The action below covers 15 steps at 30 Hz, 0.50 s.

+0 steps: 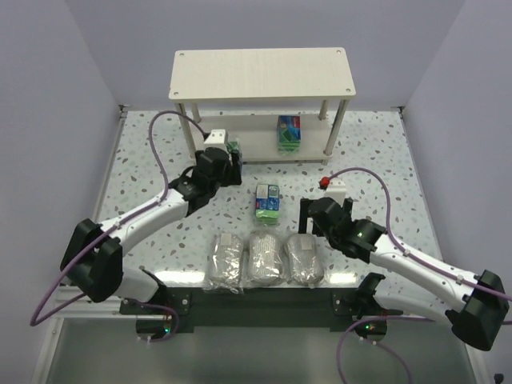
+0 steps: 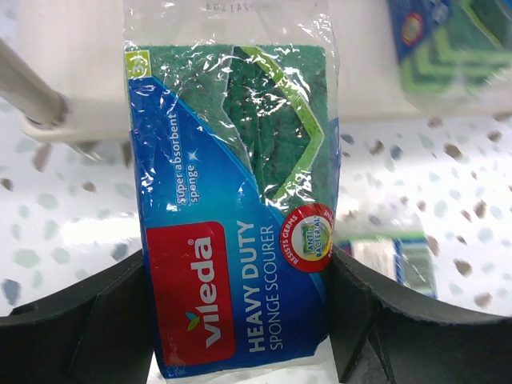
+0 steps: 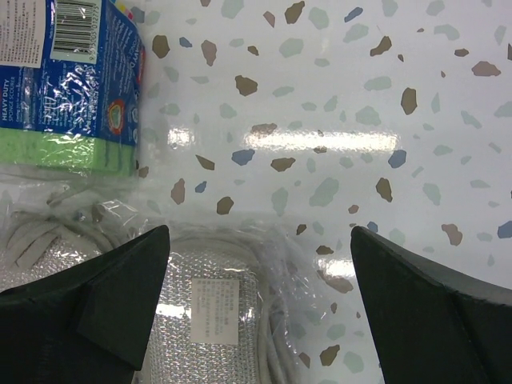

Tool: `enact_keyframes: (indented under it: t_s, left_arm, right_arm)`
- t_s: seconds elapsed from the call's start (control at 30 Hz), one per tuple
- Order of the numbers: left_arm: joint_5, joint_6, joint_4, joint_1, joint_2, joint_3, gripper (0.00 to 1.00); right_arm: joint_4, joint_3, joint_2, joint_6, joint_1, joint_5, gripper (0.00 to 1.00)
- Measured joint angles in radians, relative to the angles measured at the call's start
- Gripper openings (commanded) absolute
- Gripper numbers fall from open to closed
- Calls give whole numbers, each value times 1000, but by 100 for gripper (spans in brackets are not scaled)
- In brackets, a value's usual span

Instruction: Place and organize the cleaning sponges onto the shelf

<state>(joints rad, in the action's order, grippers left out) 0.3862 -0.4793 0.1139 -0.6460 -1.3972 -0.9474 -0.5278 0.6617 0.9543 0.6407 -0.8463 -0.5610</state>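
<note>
I need to move the pack in my left gripper outward, under the shelf's upper level, and onto the lower level [image 2: 72,48] between the shelf's leg and the second pack.
My left gripper [image 1: 230,158] is shut on a green-and-blue sponge pack [image 1: 234,147], held in front of the left end of the cream two-tier shelf [image 1: 262,74]. In the left wrist view the pack [image 2: 232,240] fills the gap between both fingers [image 2: 96,320], with the shelf's lower tier [image 2: 72,48] behind it. A second pack [image 1: 289,132] stands on the lower tier. A third pack [image 1: 267,202] lies on the table. Three grey wrapped bundles [image 1: 266,258] lie in a row at the near edge. My right gripper [image 1: 320,220] is open over the rightmost bundle [image 3: 216,304].
Lilac walls close in the table on the left, right and back. The shelf's round legs [image 2: 32,92] stand close to the held pack. The third pack [image 3: 72,80] and the middle bundle [image 3: 40,232] lie just left of my right gripper [image 3: 260,296].
</note>
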Motion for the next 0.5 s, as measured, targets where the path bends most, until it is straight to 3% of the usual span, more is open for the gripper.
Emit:
enact_keyframes:
  t_s: [0.13,0.5]
  left_arm:
    - [-4,59,-16,85,-99,-88,72]
    - [-34,182,-119,170,-385,-290,73]
  right_arm:
    - [-1,0,0,-1,0,-3,99]
    - [-24,0,-26,-13,0,-27,99]
